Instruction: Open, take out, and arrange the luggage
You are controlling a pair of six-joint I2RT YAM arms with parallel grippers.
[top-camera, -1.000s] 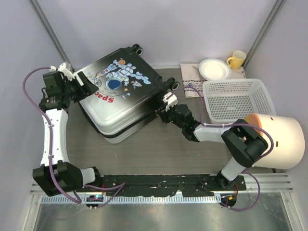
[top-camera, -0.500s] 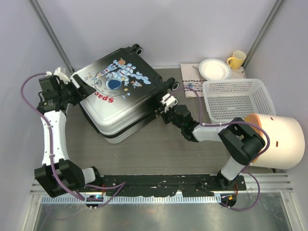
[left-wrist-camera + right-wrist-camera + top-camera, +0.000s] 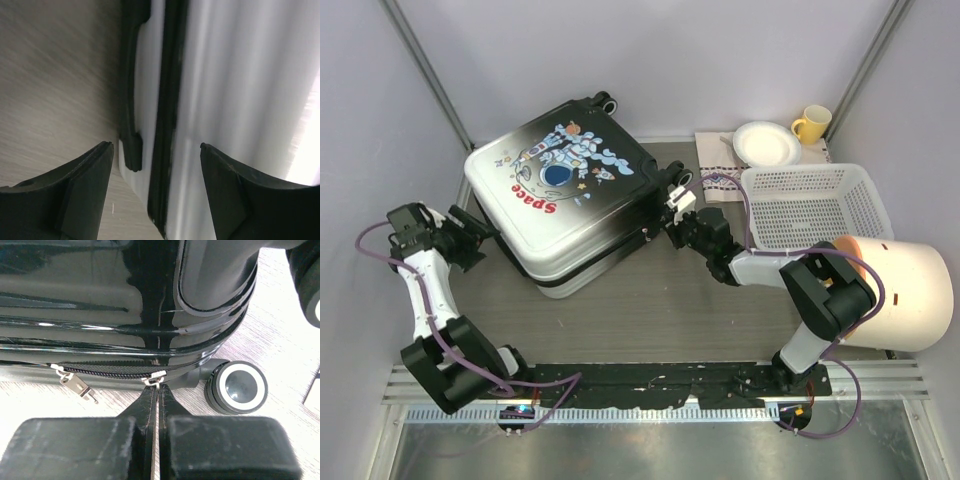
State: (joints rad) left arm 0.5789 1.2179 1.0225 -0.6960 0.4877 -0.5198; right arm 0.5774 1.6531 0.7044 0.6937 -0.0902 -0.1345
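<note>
I will next pull the zipper pull outward around the black corner beside the wheel with my right gripper and let go of it there, because the zipper looks open only between pulls.
The luggage lies flat and closed at the table's left, astronaut print and red "Space" facing up. My right gripper is at its black right side. In the right wrist view it is shut on a silver zipper pull, just left of a wheel. A second zipper pull hangs free farther left on the zipper. My left gripper is open beside the white left side. In the left wrist view its jaws stand wide on either side of the zipper seam, touching nothing, with a black side handle nearby.
A white slatted basket stands at the right, behind my right arm. Behind it are a white plate, a yellow mug and a patterned cloth. A large white cylinder sits at the front right.
My right gripper has shut on the zipper pull and shifted slightly toward the wheel. My left arm has dropped from the luggage's top-left corner to its left side, still open.
</note>
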